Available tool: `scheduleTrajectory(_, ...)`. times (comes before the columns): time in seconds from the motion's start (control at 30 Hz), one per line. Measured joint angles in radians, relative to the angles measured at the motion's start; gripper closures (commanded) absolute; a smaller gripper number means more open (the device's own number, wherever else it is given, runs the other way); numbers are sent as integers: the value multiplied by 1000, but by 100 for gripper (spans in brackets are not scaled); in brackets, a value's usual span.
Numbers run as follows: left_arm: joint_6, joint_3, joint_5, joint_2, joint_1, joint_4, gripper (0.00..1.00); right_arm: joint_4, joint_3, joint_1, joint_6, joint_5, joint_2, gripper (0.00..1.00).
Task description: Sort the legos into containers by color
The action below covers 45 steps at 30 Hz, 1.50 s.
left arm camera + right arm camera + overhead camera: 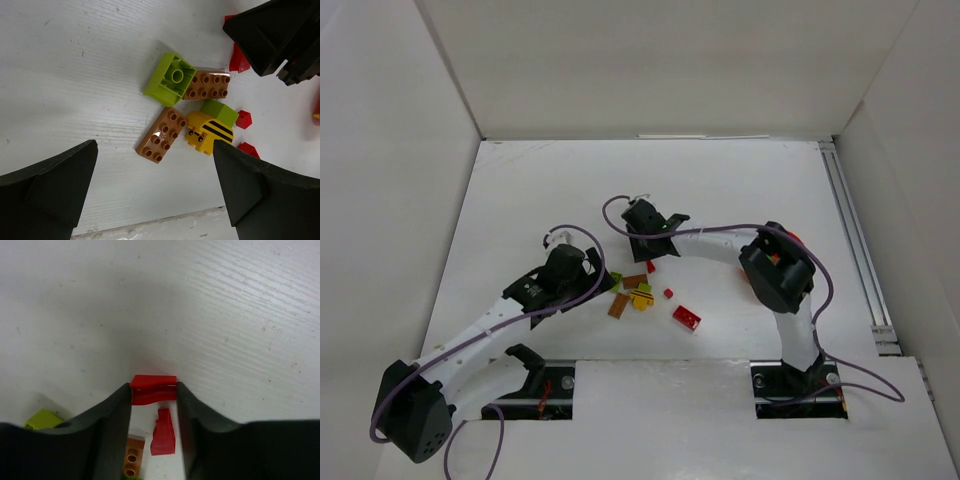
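Note:
My right gripper raises the low-held red lego next, swings over to its right in the top view, where the orange-red bowl lies, and releases it there.
My right gripper is shut on a small red lego, held between its fingertips low over the table. A second red piece lies just in front of it. In the top view this gripper is at the far edge of the lego pile. My left gripper is wide open and empty, just short of a brown brick, a lime brick, another brown brick and a yellow striped brick. The orange-red bowl is mostly hidden behind the right arm.
A red plate and a tiny red piece lie near the pile's right side. White walls enclose the table. A metal rail runs along the right edge. The right gripper's black body shows in the left wrist view.

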Motion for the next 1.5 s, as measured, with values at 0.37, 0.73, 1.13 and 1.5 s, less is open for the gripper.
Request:
scheduleTrajectory(0.37,39,18,2,40,0,11,0,-33,-31,-2,-34,10,-101,89)
scheduleTrajectory(0.73,169,303,-74,229,0,40,0,-114,-258,-414,-181,16,-791,86)
scheduleTrajectory(1.13,261,390,-50,343,26,93,0,-399,-534,-911,-173,1,-1063,84)
scheduleTrajectory(1.5,267,364,-18,351,54,89,0,-427,-562,-926,-197,-107,-1062,71)
